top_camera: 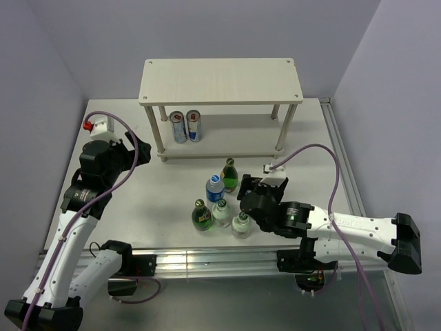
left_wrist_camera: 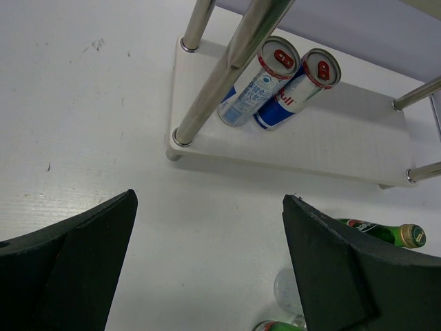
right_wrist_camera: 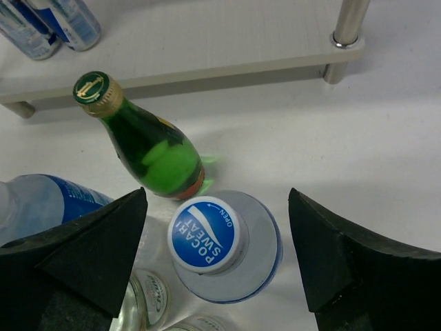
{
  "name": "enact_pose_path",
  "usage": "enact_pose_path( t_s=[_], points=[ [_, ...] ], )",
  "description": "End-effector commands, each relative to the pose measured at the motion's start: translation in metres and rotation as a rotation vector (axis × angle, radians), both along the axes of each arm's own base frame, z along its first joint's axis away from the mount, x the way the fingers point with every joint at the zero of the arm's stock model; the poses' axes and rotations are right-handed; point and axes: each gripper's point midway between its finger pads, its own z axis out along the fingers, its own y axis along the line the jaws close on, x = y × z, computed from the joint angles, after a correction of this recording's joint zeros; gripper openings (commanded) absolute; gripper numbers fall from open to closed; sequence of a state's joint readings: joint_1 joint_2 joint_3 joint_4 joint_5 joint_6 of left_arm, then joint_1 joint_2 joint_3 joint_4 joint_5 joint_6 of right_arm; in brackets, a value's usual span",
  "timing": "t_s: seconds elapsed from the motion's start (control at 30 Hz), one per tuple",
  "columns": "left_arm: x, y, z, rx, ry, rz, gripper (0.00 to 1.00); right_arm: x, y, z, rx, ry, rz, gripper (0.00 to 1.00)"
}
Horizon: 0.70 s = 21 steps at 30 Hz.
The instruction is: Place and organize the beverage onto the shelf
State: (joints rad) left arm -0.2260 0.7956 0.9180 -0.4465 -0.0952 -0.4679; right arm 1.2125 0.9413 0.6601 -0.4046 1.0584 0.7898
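The Pocari Sweat cap sits between my open fingers, which come from above. My right gripper goes down past it next and closes around the bottle's wider body.
The shelf (top_camera: 220,79) stands at the back of the table, with two cans (top_camera: 187,127) on its lower board (left_wrist_camera: 331,148). Several bottles stand in front of it: a green bottle (top_camera: 229,176), a blue-capped plastic bottle (top_camera: 216,187), another green bottle (top_camera: 201,215) and two clear bottles (top_camera: 221,212). My right gripper (top_camera: 249,190) is open above this cluster. In the right wrist view its jaws (right_wrist_camera: 217,207) straddle a blue Pocari Sweat cap (right_wrist_camera: 207,234) without touching it. My left gripper (top_camera: 140,153) is open and empty over bare table left of the shelf, as its wrist view (left_wrist_camera: 209,200) also shows.
A purple cable runs into the white mount with a red fitting (top_camera: 96,125) on top of my left gripper. A metal rail (top_camera: 341,158) runs along the table's right side. A shelf leg (right_wrist_camera: 348,27) stands ahead to the right of my right gripper. A second blue-labelled bottle (right_wrist_camera: 48,203) is at its left.
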Motion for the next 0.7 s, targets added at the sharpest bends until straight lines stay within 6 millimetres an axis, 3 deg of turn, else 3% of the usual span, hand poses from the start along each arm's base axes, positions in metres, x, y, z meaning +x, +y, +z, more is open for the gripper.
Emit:
enact_pose_path(
  t_s=[0.0,0.07,0.27,0.6,0.67],
  points=[
    [0.000,0.001,0.009,0.011,-0.036,0.000,0.93,0.001,-0.001,-0.006,0.058,0.007,-0.044,0.95],
    [-0.001,0.001,0.009,0.009,-0.036,-0.001,0.93,0.000,0.001,-0.010,0.061,0.020,-0.031,1.00],
    [0.000,0.002,0.008,0.012,-0.030,0.003,0.92,-0.007,0.003,-0.029,0.082,0.068,0.001,1.00],
    [0.000,0.002,0.008,0.011,-0.031,0.003,0.92,-0.011,0.005,-0.059,0.056,0.115,0.002,1.00],
    [0.000,0.001,0.008,0.010,-0.030,0.003,0.92,-0.010,0.005,-0.062,0.052,0.113,-0.006,0.95]
  ],
)
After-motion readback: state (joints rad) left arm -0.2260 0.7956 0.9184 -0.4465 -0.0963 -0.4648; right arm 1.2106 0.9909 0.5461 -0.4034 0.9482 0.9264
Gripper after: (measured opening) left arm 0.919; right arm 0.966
